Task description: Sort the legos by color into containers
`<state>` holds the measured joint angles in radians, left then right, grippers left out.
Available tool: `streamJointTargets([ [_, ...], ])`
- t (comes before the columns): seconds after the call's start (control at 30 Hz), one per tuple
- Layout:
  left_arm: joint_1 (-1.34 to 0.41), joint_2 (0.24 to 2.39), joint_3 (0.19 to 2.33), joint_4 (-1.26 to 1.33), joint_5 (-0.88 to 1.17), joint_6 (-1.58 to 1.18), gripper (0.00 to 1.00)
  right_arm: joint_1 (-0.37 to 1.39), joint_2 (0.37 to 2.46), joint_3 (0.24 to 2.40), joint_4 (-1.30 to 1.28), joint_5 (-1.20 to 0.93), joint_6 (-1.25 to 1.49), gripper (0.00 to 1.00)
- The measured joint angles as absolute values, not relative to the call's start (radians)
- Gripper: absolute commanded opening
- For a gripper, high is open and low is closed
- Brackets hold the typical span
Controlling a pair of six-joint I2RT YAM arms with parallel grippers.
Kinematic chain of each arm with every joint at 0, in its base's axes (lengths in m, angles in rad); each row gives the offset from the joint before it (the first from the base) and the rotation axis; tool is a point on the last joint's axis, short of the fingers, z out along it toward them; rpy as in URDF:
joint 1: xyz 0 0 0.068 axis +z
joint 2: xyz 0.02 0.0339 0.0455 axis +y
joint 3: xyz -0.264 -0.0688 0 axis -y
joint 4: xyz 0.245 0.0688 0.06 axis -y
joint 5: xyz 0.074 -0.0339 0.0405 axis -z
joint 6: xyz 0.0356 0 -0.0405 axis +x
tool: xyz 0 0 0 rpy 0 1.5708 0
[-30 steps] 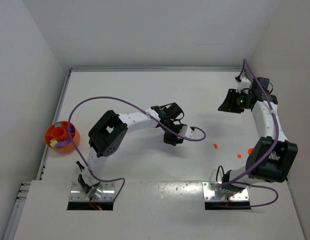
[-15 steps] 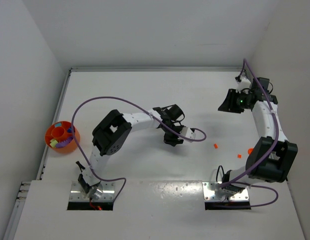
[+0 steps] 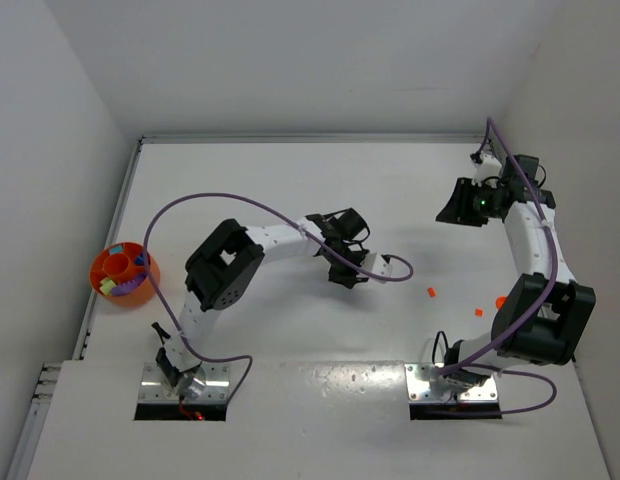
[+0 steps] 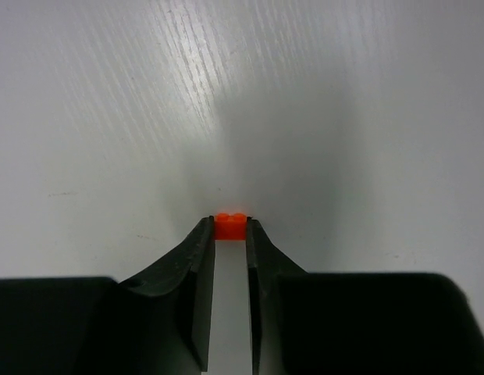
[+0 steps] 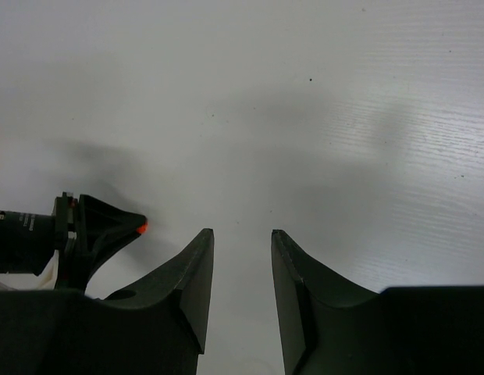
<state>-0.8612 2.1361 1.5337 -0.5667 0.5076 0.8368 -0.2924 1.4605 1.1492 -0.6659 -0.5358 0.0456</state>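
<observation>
My left gripper goes up and to the left in the top view next, over the bowl's middle cup (image 3: 118, 266) for the release, as this cup looks empty.
My left gripper (image 4: 230, 228) is shut on a tiny orange lego (image 4: 230, 225), pinched at the fingertips just above the white table. In the top view the left gripper (image 3: 342, 274) is near the table's middle. The right wrist view shows it from afar, with the orange lego (image 5: 141, 227) at its tip. My right gripper (image 5: 242, 233) is open and empty, at the far right in the top view (image 3: 451, 211). The round orange bowl (image 3: 135, 297) sits at the left edge and holds lime, purple and teal bricks.
Three small orange pieces lie on the table right of the left gripper: one (image 3: 430, 292), another (image 3: 479, 311), and one (image 3: 500, 301) beside the right arm. The left arm's purple cable (image 3: 390, 272) loops near its gripper. White walls close in the table.
The left arm has shifted a little, and its gripper has moved slightly down and closed on the orange lego. The right arm has not moved.
</observation>
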Motion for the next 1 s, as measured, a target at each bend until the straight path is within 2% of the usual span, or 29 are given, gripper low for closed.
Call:
streamJointTargets([
  [0.17,-0.841,2.131,1.533,-0.569,0.514,0.787,0.15,-0.292,1.462,1.149,-0.665,-0.54,0.046,0.35],
  [0.3,-0.761,2.08,1.525,-0.587,0.513,0.685,0.13,-0.284,1.502,1.178,-0.666,-0.562,0.046,0.34],
  [0.53,-0.482,1.8,1.531,-0.628,0.443,0.521,0.13,-0.259,1.66,1.32,-0.658,-0.616,0.048,0.32],
  [0.67,-0.338,1.655,1.541,-0.683,0.362,0.445,0.12,-0.218,1.744,1.415,-0.66,-0.628,0.049,0.44],
  [0.83,-0.165,1.528,1.489,-0.751,0.276,0.346,0.07,-0.141,1.832,1.523,-0.663,-0.63,0.043,0.46],
  [1.0,0.096,1.462,1.423,-0.868,0.215,0.296,0.03,-0.07,1.888,1.547,-0.673,-0.629,0.024,0.46],
])
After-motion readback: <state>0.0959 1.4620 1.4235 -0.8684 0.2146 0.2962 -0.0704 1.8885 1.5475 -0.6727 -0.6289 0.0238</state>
